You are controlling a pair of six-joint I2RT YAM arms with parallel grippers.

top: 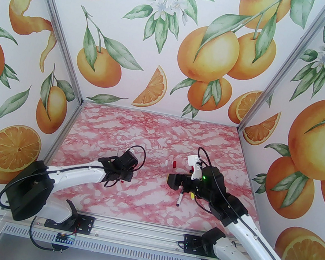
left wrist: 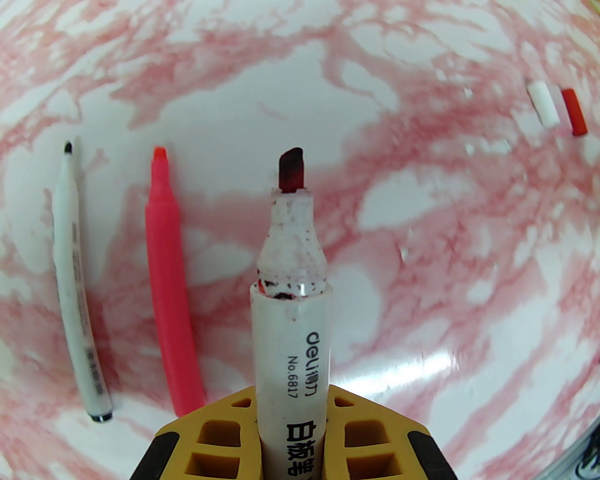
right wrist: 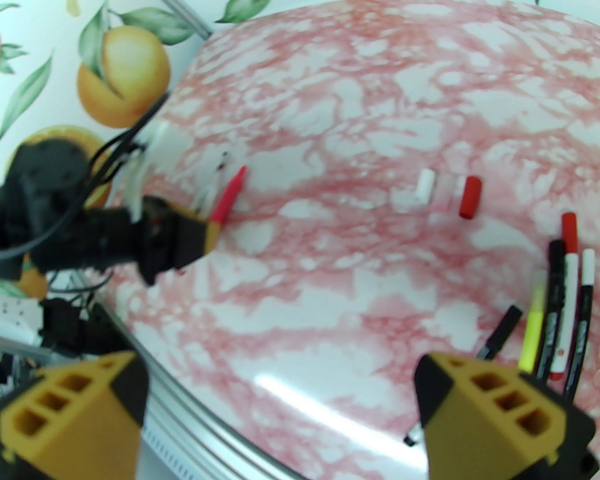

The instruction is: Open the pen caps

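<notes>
I will lower my left gripper to the bare tabletop beside the pink pen (left wrist: 168, 290) and let go of the white marker pen there, since it is already uncapped.
My left gripper (left wrist: 293, 422) is shut on a white marker pen (left wrist: 290, 328) whose dark red tip is bare. Beside it on the table lie a pink pen (left wrist: 168, 290) and a thin white pen (left wrist: 75, 290), both uncapped. A white pen cap (right wrist: 425, 186) and a red pen cap (right wrist: 470, 197) lie side by side mid-table, also seen as the white cap (left wrist: 543, 104) and red cap (left wrist: 574, 111). My right gripper (right wrist: 281, 398) is open with nothing between its fingers. Several pens (right wrist: 562, 304) lie just right of it, capped in red, black and white.
A black-capped white pen (top: 180, 197) lies under the right gripper (top: 173, 181), with a yellow pen (top: 192, 195) beside it. The left gripper (top: 118, 177) hovers left of centre. Orange-print walls close the table on three sides; the back half of the marbled top is free.
</notes>
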